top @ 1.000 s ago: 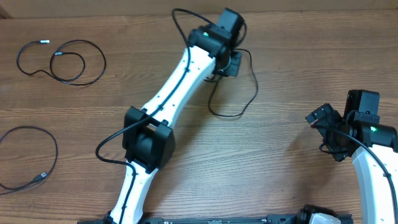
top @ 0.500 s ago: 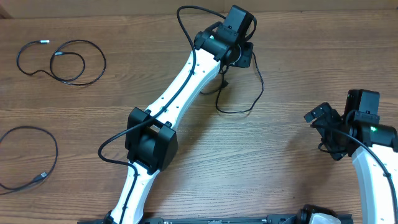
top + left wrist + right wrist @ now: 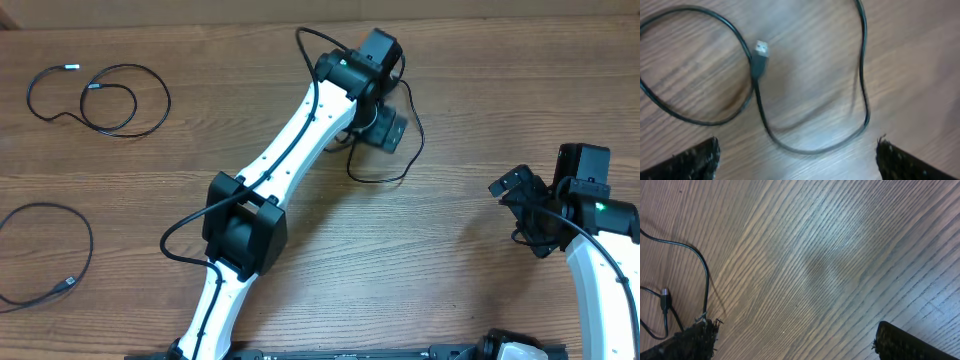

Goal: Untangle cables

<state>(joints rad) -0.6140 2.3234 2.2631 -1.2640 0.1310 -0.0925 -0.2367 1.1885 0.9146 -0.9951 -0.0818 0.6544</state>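
My left gripper lowers toward the right in the overhead view onto the single piece at the cable's open bend next. That piece lies clear of the cable's plug and loop.
Three thin black cables lie apart on the wooden table (image 3: 460, 270). One cable (image 3: 130, 132) is looped at the far left, and a second cable (image 3: 88, 232) curves at the left edge. The third cable (image 3: 417, 150) lies in a loose loop beside my left gripper (image 3: 385, 128). In the left wrist view this cable (image 3: 863, 90) lies flat with its silver plug tip (image 3: 761, 48) showing, and my left gripper (image 3: 797, 142) is open above it, holding nothing. My right gripper (image 3: 512, 188) is open over bare wood at the right. In the right wrist view my right gripper (image 3: 795, 327) has a cable (image 3: 704, 267) at its left edge.
The left arm's white links (image 3: 290, 150) cross the table's middle diagonally, with a thicker black cord (image 3: 180, 240) running along them. The right arm's forearm and gripper are at the right edge.
My left gripper has gone from shut to open and let the third cable go. Its wrist shifted slightly right and turned. The right arm has not moved.
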